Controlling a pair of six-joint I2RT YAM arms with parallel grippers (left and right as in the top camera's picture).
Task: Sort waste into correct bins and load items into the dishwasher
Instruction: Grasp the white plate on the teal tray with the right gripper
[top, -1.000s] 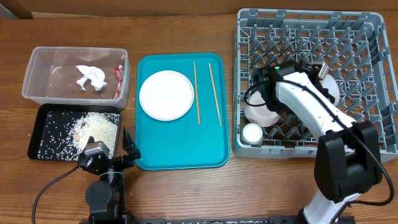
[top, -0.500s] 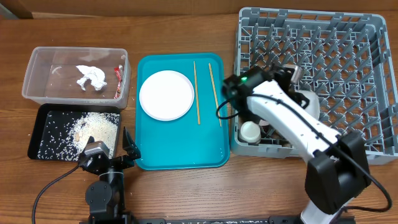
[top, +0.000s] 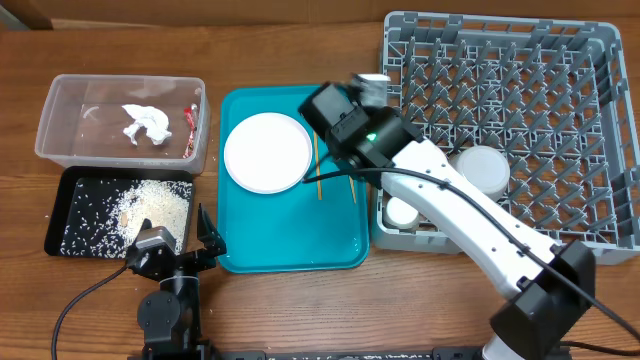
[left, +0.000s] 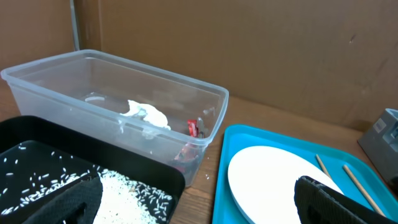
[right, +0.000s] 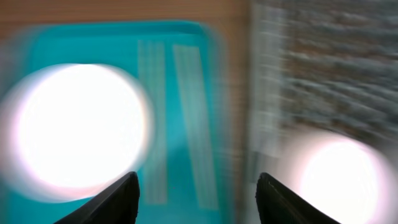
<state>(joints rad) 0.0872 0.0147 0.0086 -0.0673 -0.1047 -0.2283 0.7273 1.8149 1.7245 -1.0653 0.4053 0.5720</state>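
The plate is still outside the dishwasher rack, so my right gripper needs to come down next onto the rim of the round white plate beside the chopsticks (top: 307, 154).
My right gripper (top: 328, 108) hangs open and empty over the teal tray's right half; its view is motion-blurred. Below it lie the round white plate (top: 267, 152) (right: 81, 127) and two chopsticks (top: 316, 170) (right: 186, 112), partly covered by the arm from above. A white bowl (top: 482, 170) (right: 342, 174) and a small cup (top: 402, 212) sit in the grey dishwasher rack (top: 590, 100). The clear tub (top: 60, 130) holds the napkin (top: 145, 122) and red wrapper (top: 188, 118). Rice (top: 150, 208) lies in the black tray (top: 60, 215). My left gripper (top: 180, 248) (left: 196, 186) rests open at the table's front.
The teal serving tray (top: 290, 240) sits between the two bins and the rack. My right arm stretches diagonally from the front right across the rack's left edge. Bare wooden table runs along the front.
The right arm swung left out of the rack to above the teal tray, and its jaws opened. A bowl stays in the rack. The left arm has not moved.
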